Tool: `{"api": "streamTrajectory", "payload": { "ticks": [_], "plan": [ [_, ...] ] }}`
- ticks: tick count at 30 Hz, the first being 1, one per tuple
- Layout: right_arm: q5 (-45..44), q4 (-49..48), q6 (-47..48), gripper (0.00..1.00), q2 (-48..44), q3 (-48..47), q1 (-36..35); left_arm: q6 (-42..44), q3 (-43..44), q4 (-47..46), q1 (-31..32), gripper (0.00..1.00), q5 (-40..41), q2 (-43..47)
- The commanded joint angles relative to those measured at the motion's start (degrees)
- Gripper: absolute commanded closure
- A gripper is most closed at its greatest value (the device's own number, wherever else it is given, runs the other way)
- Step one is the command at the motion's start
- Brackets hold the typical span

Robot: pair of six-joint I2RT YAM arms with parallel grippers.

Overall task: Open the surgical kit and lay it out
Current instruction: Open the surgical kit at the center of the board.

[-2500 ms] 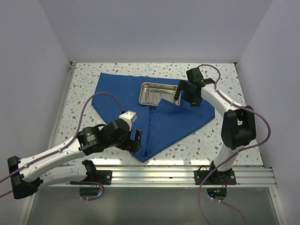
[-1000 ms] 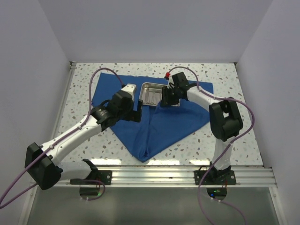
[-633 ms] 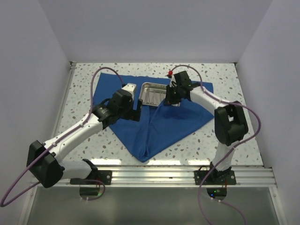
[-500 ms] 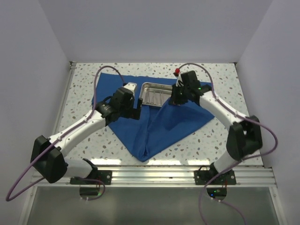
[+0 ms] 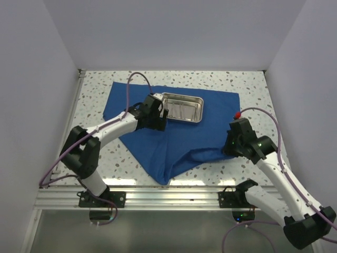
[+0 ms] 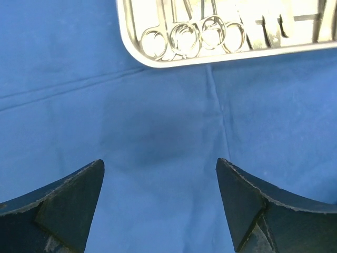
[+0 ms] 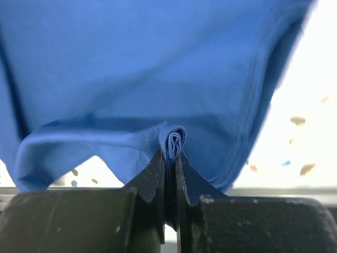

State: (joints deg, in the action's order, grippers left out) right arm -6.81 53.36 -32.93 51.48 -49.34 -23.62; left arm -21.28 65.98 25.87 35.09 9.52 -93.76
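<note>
My right gripper should next move back toward the metal bar and the bare tabletop beside the cloth, then open, because the near edge of the cloth still hangs bunched and lifted.
The royal-blue cloth wrap (image 5: pixel 174 142) lies spread over the speckled table, with the steel tray (image 5: pixel 182 95) uncovered on its far part. Ring-handled forceps (image 6: pixel 195 37) and other thin steel tools lie inside the tray (image 6: pixel 158 60). My left gripper (image 5: pixel 158 120) hovers open over bare cloth just in front of the tray's left end; nothing is between its fingers (image 6: pixel 79 195). My right gripper (image 5: pixel 227 146) is at the cloth's near right edge, shut on a bunched fold of the cloth (image 7: pixel 174 138), which hangs lifted off the table.
White walls close in the table on the left, back and right. A metal rail (image 5: pixel 174 197) runs along the near edge by the arm bases. Bare speckled tabletop (image 5: pixel 247 84) shows right of the cloth and along its left side.
My right gripper shut on the cloth flap by the tray and pulled it back to the near right, uncovering the tray. My left gripper moved up beside the tray's left end.
</note>
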Motion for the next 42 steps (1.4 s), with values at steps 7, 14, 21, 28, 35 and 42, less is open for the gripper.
{"api": "streamTrajectory", "payload": {
  "ticks": [7,14,21,28,35,42],
  "plan": [
    [-12.60,24.58,-25.24,1.00,-6.65,3.12,-0.29,-1.66,9.16,-5.04,4.01,0.11,3.83,-11.18],
    [-24.65,39.26,-35.11,0.79,-6.14,-6.11,-0.11,-6.05,12.69,-3.81,7.01,0.16,10.51,-16.19],
    [-22.29,37.52,-31.77,0.01,-4.46,-11.56,-0.20,-10.80,12.78,-0.91,7.01,0.31,16.84,-19.45],
    [-21.49,31.46,-24.22,0.01,-5.34,-16.48,-0.20,-12.30,12.51,-1.44,7.01,0.63,18.86,-20.41],
    [-18.77,21.35,-19.11,0.01,-1.83,-17.02,-0.11,-13.35,13.04,1.90,7.01,1.00,23.43,-16.90],
    [-16.84,9.32,-13.93,0.01,7.22,-17.80,-0.11,-19.83,8.31,14.11,6.75,1.00,30.28,-0.49]
  ]
}}
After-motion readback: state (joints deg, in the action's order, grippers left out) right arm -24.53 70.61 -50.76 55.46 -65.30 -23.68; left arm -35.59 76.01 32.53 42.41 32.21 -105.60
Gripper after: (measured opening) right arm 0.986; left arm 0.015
